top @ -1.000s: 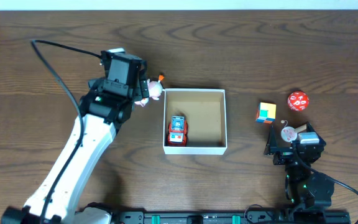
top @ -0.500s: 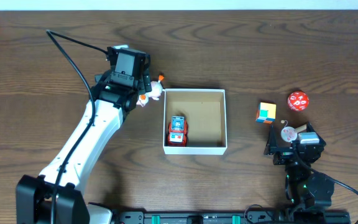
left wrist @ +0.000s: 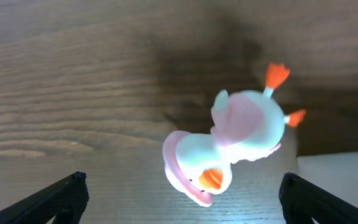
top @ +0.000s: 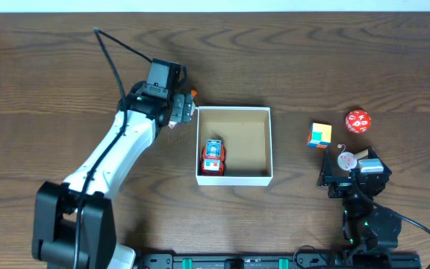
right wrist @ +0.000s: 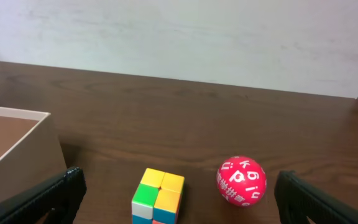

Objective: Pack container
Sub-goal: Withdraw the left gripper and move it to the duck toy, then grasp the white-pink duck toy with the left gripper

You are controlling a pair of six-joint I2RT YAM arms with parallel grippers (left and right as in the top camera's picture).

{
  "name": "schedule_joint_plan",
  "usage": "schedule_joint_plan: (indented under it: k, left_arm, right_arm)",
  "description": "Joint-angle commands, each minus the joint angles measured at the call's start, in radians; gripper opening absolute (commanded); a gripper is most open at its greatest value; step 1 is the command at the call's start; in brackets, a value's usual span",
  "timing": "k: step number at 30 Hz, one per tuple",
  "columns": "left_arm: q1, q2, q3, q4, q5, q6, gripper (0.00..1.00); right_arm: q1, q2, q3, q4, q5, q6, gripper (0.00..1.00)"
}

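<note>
The toy duck's head, the part with the orange beak, is below, between the two open fingers, so my left gripper will go down onto it next.
The container, a square white box with a brown inside, stands mid-table and holds a red toy car. Its white corner shows at the right edge of the left wrist view. A white toy duck with a pink hat and orange beak and feet lies tipped over on the table just left of the container. My left gripper is open above the duck, fingers wide on either side. In the overhead view my left gripper covers most of the duck. My right gripper is open and empty, low at the right.
A colourful puzzle cube and a red ball with white letters lie right of the container, ahead of my right gripper. They also show in the overhead view: the cube and the ball. The container's wall is at left.
My left arm has swung right and farther back, so its wrist now sits over the duck and hides most of it. The right arm has not moved.
</note>
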Motion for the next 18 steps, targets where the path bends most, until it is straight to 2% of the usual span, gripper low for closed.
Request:
schedule_joint_plan:
  k: [1, 13, 18]
  left_arm:
    - [0.004, 0.049, 0.020, -0.008, 0.019, 0.112, 0.98]
    - [0.006, 0.086, 0.014, -0.021, 0.018, 0.219, 0.98]
    - [0.019, 0.107, 0.014, -0.021, 0.018, 0.228, 0.98]
  right_arm:
    - [0.010, -0.002, -0.003, -0.001, -0.001, -0.010, 0.99]
    - [0.010, -0.002, -0.003, -0.001, -0.001, -0.009, 0.99]
    - [0.010, -0.002, -0.003, -0.001, -0.001, -0.010, 0.99]
